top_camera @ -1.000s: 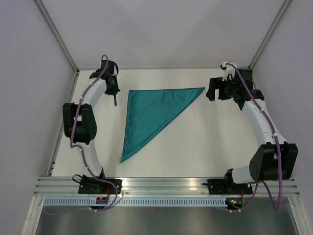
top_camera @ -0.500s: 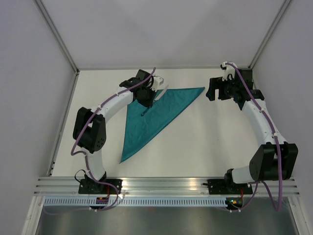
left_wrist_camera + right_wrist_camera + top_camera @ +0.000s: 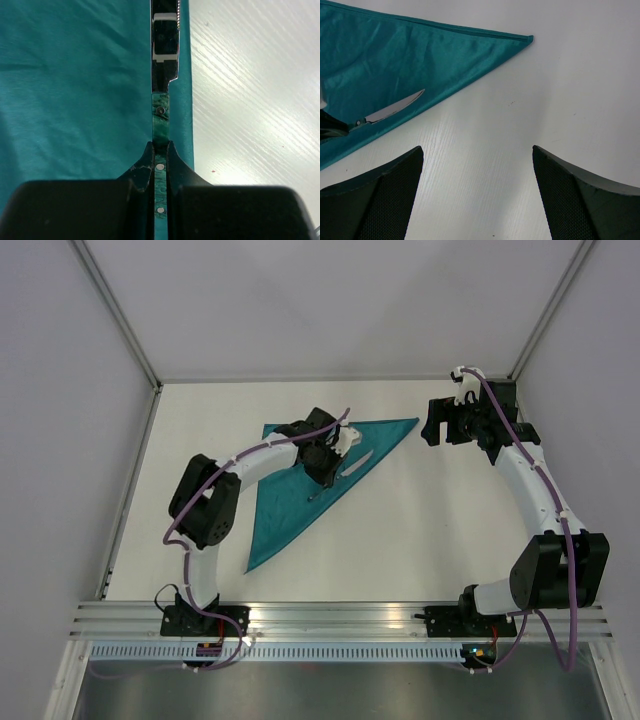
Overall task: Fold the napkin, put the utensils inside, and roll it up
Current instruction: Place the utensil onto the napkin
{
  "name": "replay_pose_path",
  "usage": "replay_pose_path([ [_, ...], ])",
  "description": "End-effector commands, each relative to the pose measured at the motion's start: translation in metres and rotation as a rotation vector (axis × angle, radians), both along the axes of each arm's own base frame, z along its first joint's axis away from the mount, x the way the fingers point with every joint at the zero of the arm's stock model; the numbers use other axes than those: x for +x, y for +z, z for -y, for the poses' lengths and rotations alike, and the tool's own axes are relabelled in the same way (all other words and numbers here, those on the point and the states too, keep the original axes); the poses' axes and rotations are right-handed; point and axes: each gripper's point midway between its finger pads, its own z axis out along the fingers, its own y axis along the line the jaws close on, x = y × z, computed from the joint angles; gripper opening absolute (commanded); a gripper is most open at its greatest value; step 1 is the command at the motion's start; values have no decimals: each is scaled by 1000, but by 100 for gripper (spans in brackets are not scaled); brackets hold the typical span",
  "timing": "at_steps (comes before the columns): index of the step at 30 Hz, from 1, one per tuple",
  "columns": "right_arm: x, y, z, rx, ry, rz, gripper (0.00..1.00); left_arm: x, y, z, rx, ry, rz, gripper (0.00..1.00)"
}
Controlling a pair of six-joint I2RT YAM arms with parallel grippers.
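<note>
My left gripper will lower the knife next, onto the part of the teal napkin (image 3: 290,485) beside the napkin's long edge just below, then release it.
The teal napkin (image 3: 290,485) lies folded into a triangle in the middle of the table; it also shows in the left wrist view (image 3: 75,85) and the right wrist view (image 3: 395,60). My left gripper (image 3: 325,468) is over the napkin near its long right edge, shut on a knife (image 3: 162,70) with a green handle and silvery blade. The blade (image 3: 395,107) points toward the napkin's far right corner, low over the cloth. My right gripper (image 3: 432,425) is open and empty, above bare table right of the napkin's corner. Other utensils are out of view.
The white table (image 3: 440,530) is walled at the back and both sides. A metal rail (image 3: 340,618) runs along the near edge by the arm bases.
My left arm has swung from the table's far left to over the napkin, carrying the knife to the cloth's right edge. The right arm has not moved.
</note>
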Motion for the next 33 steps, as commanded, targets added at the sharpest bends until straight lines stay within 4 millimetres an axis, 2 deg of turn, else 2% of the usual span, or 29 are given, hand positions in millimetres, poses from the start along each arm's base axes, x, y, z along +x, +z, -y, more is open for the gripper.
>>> replay_pose_path([
  [1,7,8,-1,-7,8,33,95,0,0,19,-67,-18,27,2],
  [9,7,7,-1,-7,8,30,95,-8,-16,24,-50,7,-4,2],
  [20,6,5,-1,-8,9,23,94,-8,-36,21,-27,74,-24,2],
  [33,5,4,-1,-8,10,21,94,-9,-39,19,-19,91,-29,2],
])
